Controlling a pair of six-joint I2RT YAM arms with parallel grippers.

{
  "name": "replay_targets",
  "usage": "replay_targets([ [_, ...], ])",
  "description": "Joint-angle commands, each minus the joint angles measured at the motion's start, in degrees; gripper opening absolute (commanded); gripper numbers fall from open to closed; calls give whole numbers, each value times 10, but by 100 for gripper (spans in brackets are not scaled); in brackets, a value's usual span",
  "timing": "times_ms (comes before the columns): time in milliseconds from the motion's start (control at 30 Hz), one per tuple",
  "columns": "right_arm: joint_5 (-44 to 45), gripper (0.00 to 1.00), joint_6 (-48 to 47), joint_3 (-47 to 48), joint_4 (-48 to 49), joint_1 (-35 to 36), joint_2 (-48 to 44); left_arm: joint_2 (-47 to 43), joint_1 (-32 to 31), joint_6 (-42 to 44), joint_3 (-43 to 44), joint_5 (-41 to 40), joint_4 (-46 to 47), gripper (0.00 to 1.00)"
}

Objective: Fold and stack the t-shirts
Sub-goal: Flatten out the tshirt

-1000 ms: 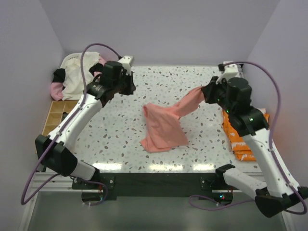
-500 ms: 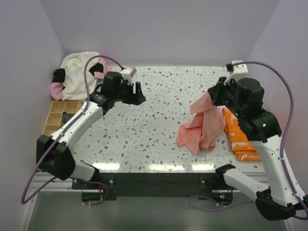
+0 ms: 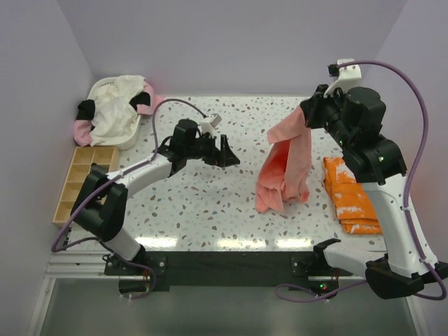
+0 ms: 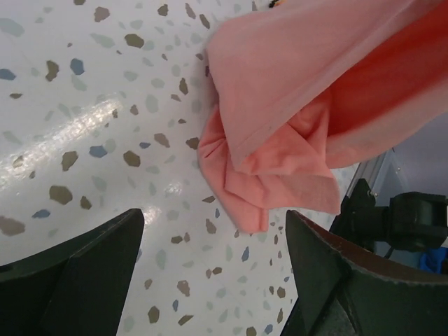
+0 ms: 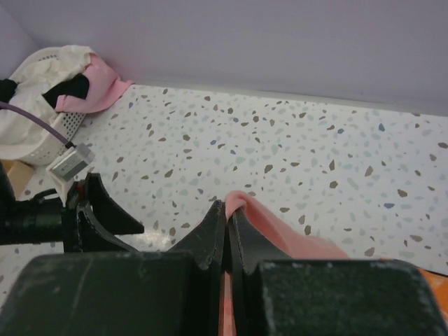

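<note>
Only the t-shirt's top is held, so my left gripper should next go open across to the t-shirt's loose side edge, to its right in the top view.
A salmon-pink t-shirt (image 3: 285, 166) hangs bunched from my right gripper (image 3: 305, 117), which is shut on its top edge (image 5: 241, 204) above the right half of the table; its lower folds (image 4: 269, 182) touch the tabletop. My left gripper (image 3: 227, 152) is open, low over the table's middle, its fingers (image 4: 84, 280) spread with nothing between them, pointing at the shirt's bottom end and a short way short of it. A folded orange t-shirt with white splotches (image 3: 350, 196) lies at the table's right edge. More t-shirts, cream (image 3: 117, 112) and pink (image 3: 82, 130), fill a basket at the far left.
A white basket (image 3: 133, 140) stands at the back left corner, also seen from the right wrist as basket (image 5: 49, 147). A wooden compartment tray (image 3: 77, 178) sits beside the table's left edge. Purple walls close the back and sides.
My right gripper has lifted the salmon-pink shirt off the table and carried it right, so it now hangs. My left gripper has opened and moved toward the table's middle, nearer the shirt.
</note>
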Motion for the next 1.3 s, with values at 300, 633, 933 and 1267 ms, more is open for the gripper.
replay_targets([
  [300,17,0,-38,68,59,0,28,228,-123,-120,124,63,208,79],
  [633,12,0,-42,42,45,1,14,249,-128,-79,146,-78,173,72],
  [933,21,0,-44,26,39,1,-3,252,-150,-7,225,-215,45,0],
  [1267,42,0,-49,-30,4,0,-75,-38,15,107,346,-237,-247,0],
])
